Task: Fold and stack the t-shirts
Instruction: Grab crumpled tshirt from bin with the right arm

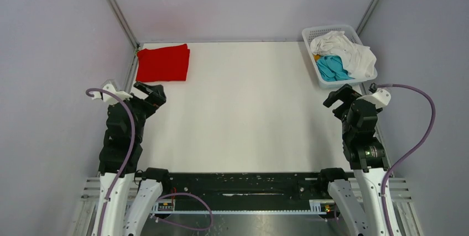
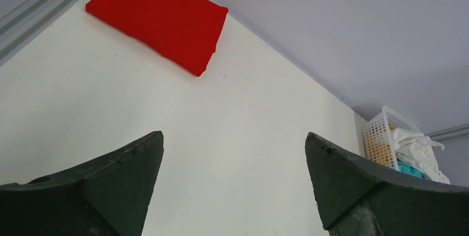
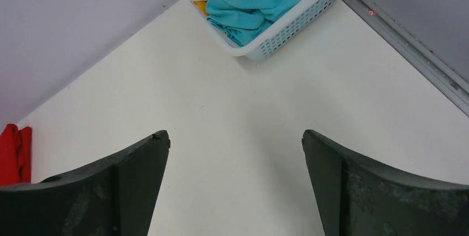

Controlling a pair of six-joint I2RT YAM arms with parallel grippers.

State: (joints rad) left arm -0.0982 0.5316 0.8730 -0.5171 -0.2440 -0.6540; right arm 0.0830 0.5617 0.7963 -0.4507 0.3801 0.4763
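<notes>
The right gripper reaches outward over the white t-shirt next and lowers onto the shirt's far part (image 1: 331, 38) to close, since that t-shirt lies uppermost in the basket.
A folded bright red t-shirt (image 1: 163, 63) lies flat at the table's far left corner; it also shows in the left wrist view (image 2: 157, 17). A crumpled white t-shirt (image 1: 345, 52), a teal one (image 1: 333, 68) and a bit of an orange-yellow one (image 1: 316, 57) lie in the white lattice basket (image 1: 313, 62) at the far right. The teal shirt shows in the right wrist view (image 3: 249, 4). My left gripper (image 1: 148, 91) is open and empty, just near of the red shirt. My right gripper (image 1: 338, 95) is open and empty, just near of the basket.
The white table (image 1: 243, 114) is walled on three sides by grey panels with metal rails (image 1: 116, 9). A black base rail (image 1: 243, 183) runs along the near edge between the two arm bases. Purple cables (image 1: 426, 125) loop beside each arm.
</notes>
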